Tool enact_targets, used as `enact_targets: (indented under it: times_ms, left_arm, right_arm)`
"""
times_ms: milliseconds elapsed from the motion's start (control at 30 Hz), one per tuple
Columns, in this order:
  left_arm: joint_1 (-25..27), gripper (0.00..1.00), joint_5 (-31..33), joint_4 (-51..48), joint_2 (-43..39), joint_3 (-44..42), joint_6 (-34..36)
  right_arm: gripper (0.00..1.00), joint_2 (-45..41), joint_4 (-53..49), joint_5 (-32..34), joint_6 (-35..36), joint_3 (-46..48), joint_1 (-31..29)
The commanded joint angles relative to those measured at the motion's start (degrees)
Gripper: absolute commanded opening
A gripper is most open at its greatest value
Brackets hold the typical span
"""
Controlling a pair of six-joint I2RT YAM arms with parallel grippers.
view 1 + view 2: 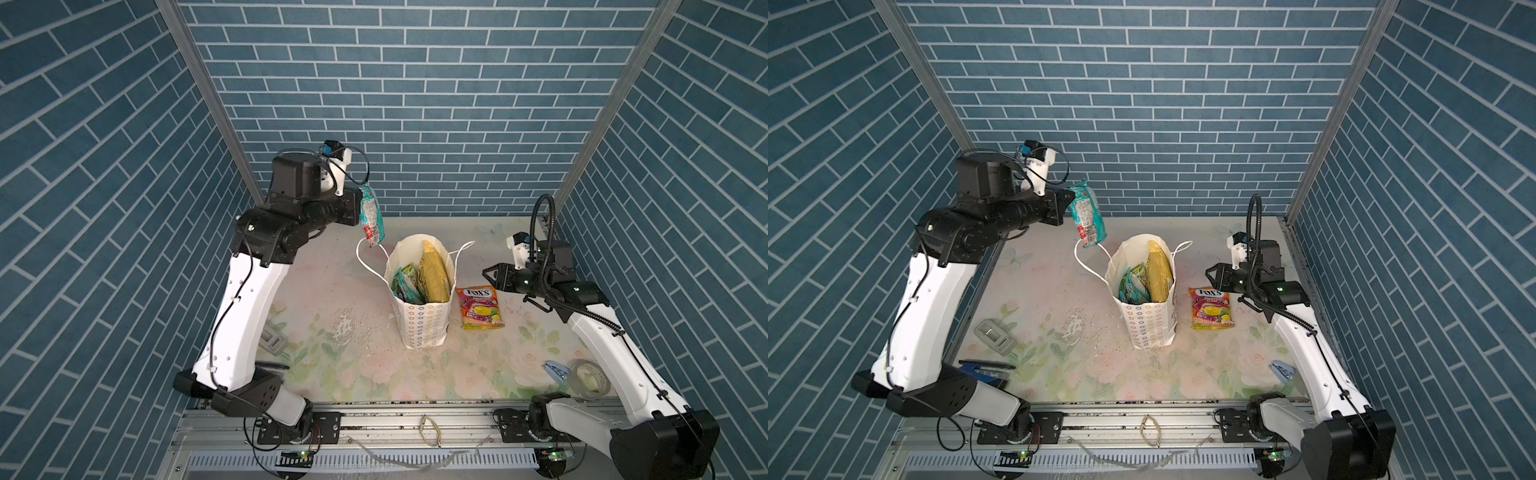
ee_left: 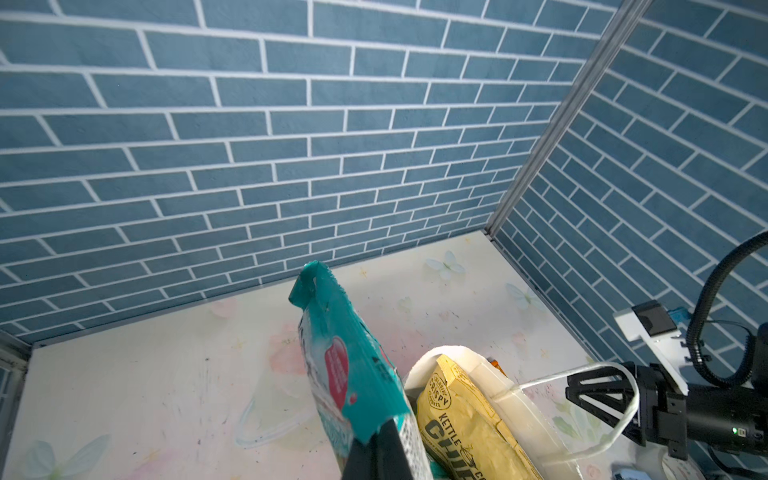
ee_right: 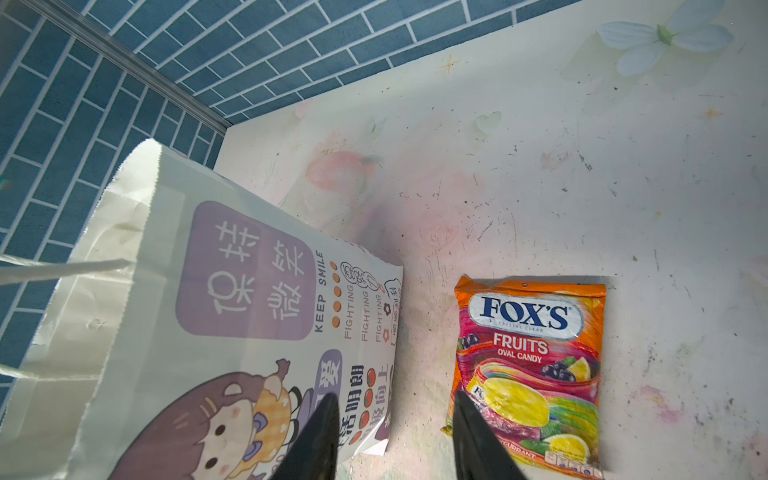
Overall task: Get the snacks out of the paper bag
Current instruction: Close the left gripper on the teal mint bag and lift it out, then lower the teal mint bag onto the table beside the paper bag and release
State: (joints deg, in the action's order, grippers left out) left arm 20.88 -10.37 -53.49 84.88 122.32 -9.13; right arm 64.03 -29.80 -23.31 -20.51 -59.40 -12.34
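The clear spot on the bare tabletop (image 1: 368, 306) beside the bag is below the left gripper, so the left gripper needs to move down, tilting downward, and let go of the teal pouch there.
The white paper bag (image 1: 420, 328) (image 1: 1152, 326) stands upright mid-table. A yellow chips bag (image 1: 434, 270) (image 2: 465, 428) and green and teal pouches (image 1: 406, 283) (image 1: 1133, 286) stick up inside it. My left gripper (image 1: 360, 193) (image 2: 382, 436) is shut on the top of a teal candy pouch (image 1: 371, 218) (image 1: 1087, 216) (image 2: 345, 361). That pouch hangs in the air left of and behind the bag mouth, above the cord handle (image 1: 365, 259). An orange FOX'S pouch (image 1: 480, 308) (image 3: 528, 374) lies flat right of the bag. My right gripper (image 1: 486, 272) (image 3: 395, 415) hovers open and empty between the two.
A tape roll (image 1: 590, 376) and a small blue clip (image 1: 555, 370) (image 1: 1283, 370) lie at the front right. A grey holder (image 1: 994, 332) and a dark blue tool (image 1: 984, 370) sit at the front left by the left arm. Brick-pattern walls close three sides.
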Motion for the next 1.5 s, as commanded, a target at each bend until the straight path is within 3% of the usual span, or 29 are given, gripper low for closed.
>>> enact_targets:
  times_ms: [0, 200, 333, 600, 800, 933, 1300, 1467]
  left_arm:
    - [-2.7, 0.00, 1.0, 2.6, -2.8, -1.0, 0.9]
    - [-4.9, 0.00, 13.7, -3.8, -5.9, -3.0, 3.3]
    - [-4.9, 0.00, 19.9, -6.1, -8.8, -10.5, 3.0]
    - [-4.9, 0.00, 18.5, -8.1, -9.3, -29.6, 2.9]
    - [-5.0, 0.00, 20.1, -4.0, -7.3, -41.0, 2.8]
    - [-4.9, 0.00, 20.0, -1.4, -4.2, -42.9, 2.9]
    - [-4.8, 0.00, 10.8, 6.7, 12.0, -41.9, 2.3]
    - [-4.8, 0.01, 9.3, 9.3, 12.8, -42.1, 1.6]
  right_arm:
    - [0.45, -0.2, 0.0, -0.5, 1.3, -0.1, 0.2]
    - [0.45, 0.1, 0.7, -0.8, 0.8, 0.2, 0.2]
    - [0.45, 0.0, 0.4, -0.6, 0.8, 0.1, 0.2]
    - [0.45, 0.5, -0.5, -0.2, 0.9, -0.7, 0.2]
    - [0.45, -0.2, -1.5, 0.2, 0.7, -0.5, 0.2]
    - [0.45, -0.5, -1.8, 0.5, 0.6, -0.4, 0.2]
    - [0.45, -1.3, -3.4, 1.8, 0.9, -0.2, 0.2]
    - [0.45, -1.1, -3.9, 2.5, 1.1, -0.4, 0.2]
